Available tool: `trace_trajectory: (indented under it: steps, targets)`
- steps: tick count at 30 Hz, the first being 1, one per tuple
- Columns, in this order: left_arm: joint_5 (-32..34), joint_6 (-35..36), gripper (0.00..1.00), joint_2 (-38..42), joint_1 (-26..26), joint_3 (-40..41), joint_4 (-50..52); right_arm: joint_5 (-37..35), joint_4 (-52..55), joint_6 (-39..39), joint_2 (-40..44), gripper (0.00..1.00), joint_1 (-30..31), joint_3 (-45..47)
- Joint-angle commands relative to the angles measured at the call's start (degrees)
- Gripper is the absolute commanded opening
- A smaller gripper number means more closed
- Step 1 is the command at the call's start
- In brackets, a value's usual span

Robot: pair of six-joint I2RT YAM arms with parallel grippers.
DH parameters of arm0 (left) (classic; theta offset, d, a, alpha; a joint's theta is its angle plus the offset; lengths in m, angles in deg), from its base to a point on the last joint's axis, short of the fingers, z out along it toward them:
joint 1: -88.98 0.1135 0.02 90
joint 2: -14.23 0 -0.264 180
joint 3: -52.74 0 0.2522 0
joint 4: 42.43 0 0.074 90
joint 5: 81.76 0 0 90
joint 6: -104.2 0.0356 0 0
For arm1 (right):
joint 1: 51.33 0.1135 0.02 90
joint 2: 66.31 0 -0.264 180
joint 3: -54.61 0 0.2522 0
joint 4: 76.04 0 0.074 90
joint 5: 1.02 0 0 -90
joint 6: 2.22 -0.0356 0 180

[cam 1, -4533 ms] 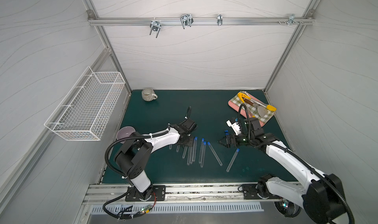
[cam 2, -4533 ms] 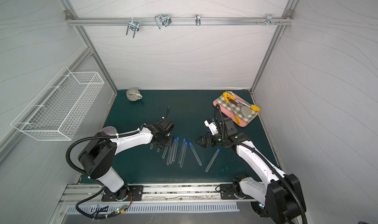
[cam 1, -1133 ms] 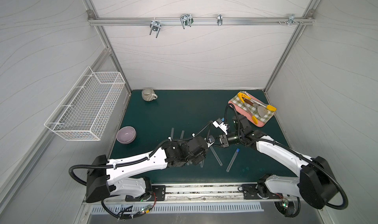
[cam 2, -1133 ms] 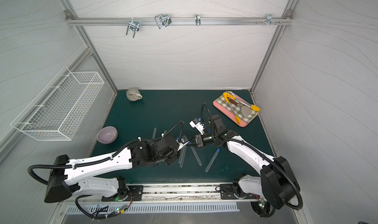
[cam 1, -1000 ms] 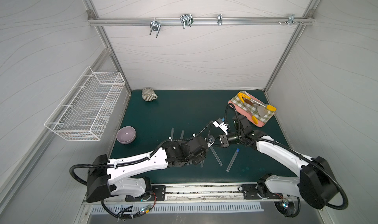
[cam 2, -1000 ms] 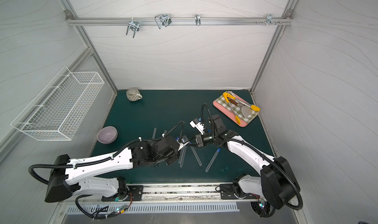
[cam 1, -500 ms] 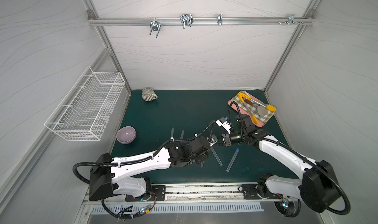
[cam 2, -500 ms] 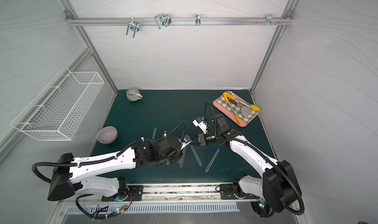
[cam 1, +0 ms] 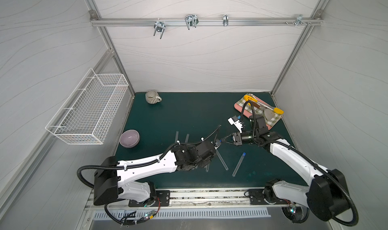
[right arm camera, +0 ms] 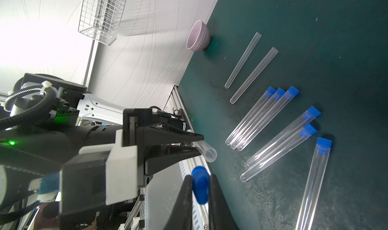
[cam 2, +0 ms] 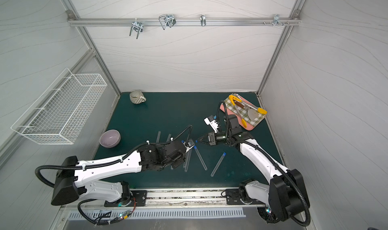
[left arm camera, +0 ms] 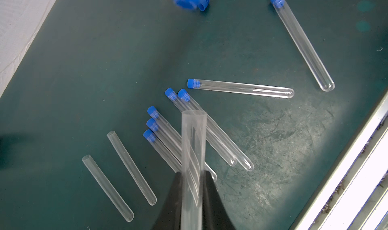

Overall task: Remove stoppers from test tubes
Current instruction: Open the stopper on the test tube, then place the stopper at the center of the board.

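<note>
The right gripper moves away from the tube and down next to release its stopper [right arm camera: 200,184] beside the loose blue one, which lies below it on the mat.
My left gripper [left arm camera: 192,173] is shut on a clear test tube [left arm camera: 193,151] whose mouth is open, held above the mat. My right gripper [right arm camera: 200,177] is shut on a blue stopper [right arm camera: 200,184], a short way off that tube's mouth [right arm camera: 206,152]. In both top views the two gripper tips face each other mid-mat, left [cam 1: 216,147] and right [cam 2: 197,141]. Several stoppered test tubes [left arm camera: 210,130] lie below in a loose fan, with two more apart [left arm camera: 241,88] [left arm camera: 302,40]. Two open tubes [left arm camera: 130,168] lie side by side beyond them.
A purple bowl [cam 1: 129,138] stands at the mat's left edge and a striped mug [cam 1: 152,97] at the back left. A checked cloth with utensils [cam 1: 259,111] lies at the back right. A wire basket [cam 1: 88,111] hangs on the left wall.
Both grippers have shifted slightly toward the back right, and the right one has drawn a little apart from the left. Both stay shut.
</note>
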Motion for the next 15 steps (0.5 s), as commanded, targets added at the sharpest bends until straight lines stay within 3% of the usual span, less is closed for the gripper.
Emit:
trace_trajectory:
  steps: [1, 6, 15]
  targets:
    - [0.6, -1.4, 0.0, 0.7, 0.4, 0.1, -0.7, -2.6, 3.7, 3.6, 0.2, 0.0, -3.1, -0.7]
    - [-3.1, -6.0, 0.0, 2.6, 4.2, 1.1, -2.1, -10.0, 6.8, 6.4, -2.4, 0.0, -10.8, -0.2]
    - [-7.9, -11.9, 0.0, 5.1, 14.3, 1.5, -2.9, -17.1, 3.2, 6.5, -10.6, 0.0, -15.5, -0.1]
